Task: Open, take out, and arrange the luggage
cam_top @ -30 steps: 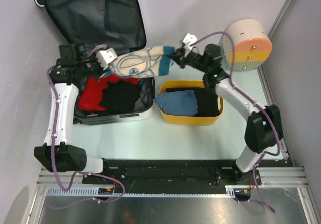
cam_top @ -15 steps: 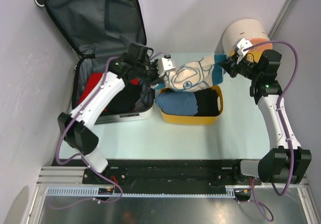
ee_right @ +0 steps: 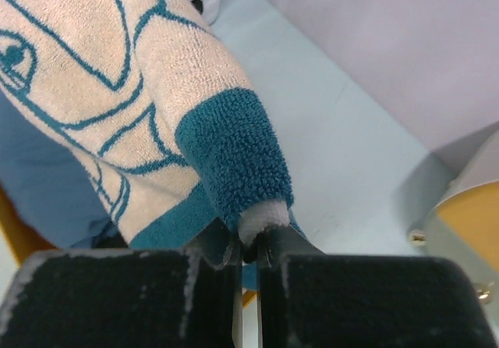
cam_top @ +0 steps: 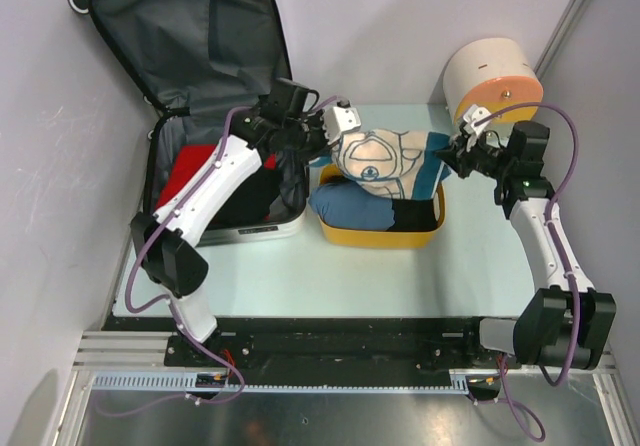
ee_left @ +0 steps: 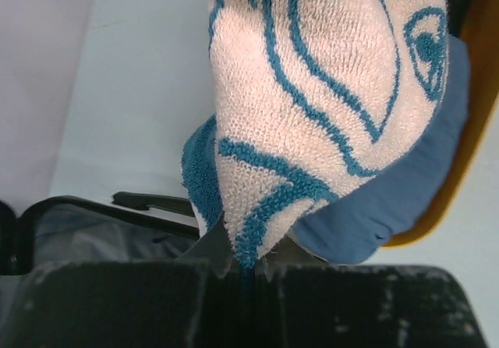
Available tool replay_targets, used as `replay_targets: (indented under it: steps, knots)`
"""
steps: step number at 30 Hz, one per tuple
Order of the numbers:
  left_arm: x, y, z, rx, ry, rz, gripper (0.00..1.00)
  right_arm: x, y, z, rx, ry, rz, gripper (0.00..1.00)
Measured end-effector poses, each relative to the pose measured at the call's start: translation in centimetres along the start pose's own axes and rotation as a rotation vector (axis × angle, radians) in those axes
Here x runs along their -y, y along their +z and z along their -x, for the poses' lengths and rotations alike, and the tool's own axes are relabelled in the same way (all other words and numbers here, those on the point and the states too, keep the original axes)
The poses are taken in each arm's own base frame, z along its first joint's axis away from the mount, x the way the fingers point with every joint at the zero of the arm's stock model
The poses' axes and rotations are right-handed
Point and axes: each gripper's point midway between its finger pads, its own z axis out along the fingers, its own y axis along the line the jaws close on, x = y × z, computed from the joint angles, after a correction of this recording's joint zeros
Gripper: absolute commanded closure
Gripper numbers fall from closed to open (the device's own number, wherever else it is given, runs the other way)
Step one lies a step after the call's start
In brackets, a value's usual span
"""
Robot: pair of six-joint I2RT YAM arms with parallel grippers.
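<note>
The towel is hanging above the far rim of the yellow basket. My right gripper will move down and back beside the basket's end (cam_top: 442, 198) (ee_right: 249, 296), and then let go of the teal corner.
The luggage (cam_top: 190, 61) lies open at the back left, its grey-lined lid leaning on the wall; red and black clothes (cam_top: 215, 191) lie in its lower half. A cream towel with teal lines and a teal border (cam_top: 385, 156) hangs stretched between both grippers over the yellow basket (cam_top: 380, 234). My left gripper (cam_top: 335, 144) is shut on the towel's left end, seen close in the left wrist view (ee_left: 312, 90). My right gripper (cam_top: 455, 156) is shut on the towel's teal right corner (ee_right: 234, 161).
The yellow basket holds a blue garment (cam_top: 345, 204) and a black one (cam_top: 415, 211). A round cream-and-orange drawer box (cam_top: 492, 78) stands at the back right, close behind the right arm. Walls close in the left, back and right sides.
Both grippers carried the towel from above the luggage rightward over the basket and have lowered it. The right arm has swung out to the right.
</note>
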Motion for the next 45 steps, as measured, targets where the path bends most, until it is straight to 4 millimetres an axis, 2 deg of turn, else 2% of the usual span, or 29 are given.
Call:
replay_targets:
  steps: [3, 5, 6, 8, 9, 10, 11, 12, 13, 14, 15, 16, 18, 21, 25, 28, 30, 32, 34, 36, 37, 40, 42, 45]
  knots:
    - [-1.1, 0.1, 0.3, 0.001, 0.005, 0.046, 1.00, 1.0, 0.1, 0.5, 0.028, -0.065, -0.015, 1.00]
    - [-1.4, 0.4, 0.0, 0.005, 0.008, 0.078, 0.99, 1.0, 0.0, 0.4, 0.029, -0.112, 0.001, 1.00]
    - [-1.0, 0.6, -0.5, -0.004, 0.007, 0.079, 0.96, 0.9, 0.0, 0.2, 0.027, -0.133, 0.009, 1.00]
    - [1.1, 1.4, -3.1, -0.039, 0.010, 0.067, 0.77, 0.1, -0.2, -1.1, 0.020, -0.189, 0.035, 1.00]
    - [2.5, 1.7, -4.2, -0.065, 0.011, 0.044, 0.66, -1.1, -0.4, -2.8, 0.004, -0.232, 0.065, 1.00]
    - [4.7, 2.3, -5.8, -0.096, 0.015, 0.004, 0.60, -1.6, -0.5, -3.4, -0.004, -0.242, 0.076, 0.86]
    - [6.5, 2.8, -6.9, -0.120, 0.025, -0.036, 0.53, -2.5, -0.7, -4.7, -0.023, -0.263, 0.103, 0.68]
    - [7.8, 3.2, -7.7, -0.136, 0.032, -0.064, 0.40, -3.6, -1.0, -6.1, -0.047, -0.281, 0.136, 0.45]
    - [9.1, 3.5, -8.5, -0.150, 0.038, -0.091, 0.36, -4.5, -1.3, -7.3, -0.070, -0.291, 0.169, 0.20]
    - [10.1, 3.6, -9.0, -0.156, 0.045, -0.114, 0.33, -5.3, -1.5, -8.3, -0.089, -0.299, 0.198, 0.10]
    - [10.7, 3.6, -9.2, -0.157, 0.051, -0.124, 0.22, -6.0, -1.8, -9.1, -0.107, -0.313, 0.225, 0.06]
    - [10.9, 3.3, -9.2, -0.151, 0.054, -0.121, 0.18, -6.5, -2.2, -9.5, -0.121, -0.331, 0.245, 0.04]
    - [10.6, 2.3, -8.5, -0.124, 0.062, -0.097, 0.10, -7.2, -2.8, -9.7, -0.133, -0.372, 0.266, 0.02]
    - [10.0, 0.1, -6.7, -0.064, 0.076, -0.054, 0.07, -7.9, -4.1, -8.9, -0.139, -0.424, 0.268, 0.01]
    - [10.3, -3.4, -4.1, 0.030, 0.096, -0.023, 0.09, -8.3, -6.2, -7.6, -0.175, -0.413, 0.255, 0.00]
    - [10.8, -5.1, -3.0, 0.071, 0.082, -0.026, 0.12, -7.8, -7.1, -5.8, -0.184, -0.368, 0.231, 0.03]
    - [10.6, -5.5, -1.6, 0.095, 0.057, -0.036, 0.15, -7.4, -7.2, -4.1, -0.167, -0.302, 0.201, 0.05]
    - [9.7, -5.0, 0.2, 0.115, 0.017, -0.043, 0.16, -7.4, -6.5, -2.8, -0.148, -0.236, 0.196, 0.07]
    - [8.4, -3.5, 1.9, 0.131, -0.018, -0.045, 0.15, -8.0, -5.0, -1.9, -0.133, -0.170, 0.224, 0.09]
    - [7.3, -1.6, 2.6, 0.128, -0.052, -0.052, 0.15, -9.1, -2.9, -2.4, -0.151, -0.098, 0.277, 0.10]
    - [7.1, 0.0, 2.2, 0.108, -0.078, -0.064, 0.15, -9.6, -1.9, -3.1, -0.175, -0.059, 0.300, 0.11]
    - [7.4, 3.8, -0.7, 0.020, -0.141, -0.110, 0.16, -11.0, 0.6, -6.2, -0.270, 0.052, 0.363, 0.12]
    - [8.4, 6.1, -4.0, -0.062, -0.185, -0.150, 0.16, -11.2, 1.9, -9.0, -0.351, 0.117, 0.380, 0.12]
    - [9.2, 8.4, -8.4, -0.154, -0.243, -0.189, 0.17, -11.0, 2.9, -13.2, -0.469, 0.177, 0.379, 0.16]
